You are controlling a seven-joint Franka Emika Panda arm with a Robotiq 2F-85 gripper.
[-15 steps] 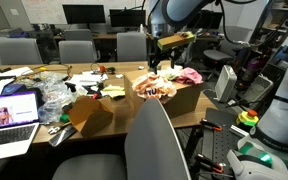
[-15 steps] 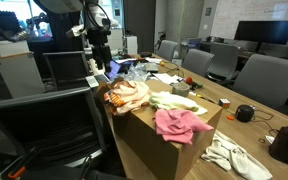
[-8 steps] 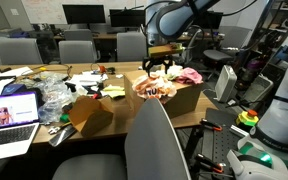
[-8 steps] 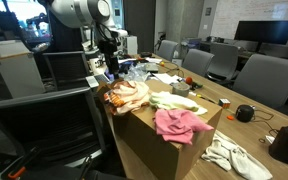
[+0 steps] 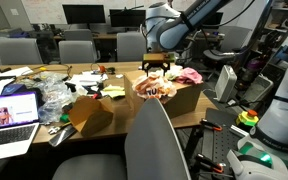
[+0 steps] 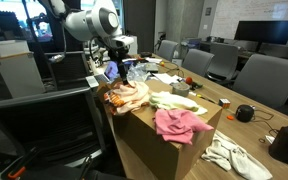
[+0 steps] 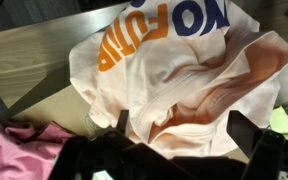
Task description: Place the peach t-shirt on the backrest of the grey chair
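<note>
My gripper needs to move down first to get onto the bunched fold beside the printed letters of the peach t-shirt.
The peach t-shirt with orange and blue print lies crumpled on top of a cardboard box; it also shows in both exterior views. My gripper is open, right above the shirt, its two fingers straddling a fold of the cloth. In both exterior views the gripper hangs just over the shirt. The grey chair stands in the foreground, its backrest toward the box.
A pink garment and a pale green one lie on the same box. A smaller cardboard box, a laptop, crumpled plastic and papers crowd the table. Other office chairs stand beyond.
The arm has come down from above the box until the open gripper sits right over the peach shirt. The shirt has not moved.
</note>
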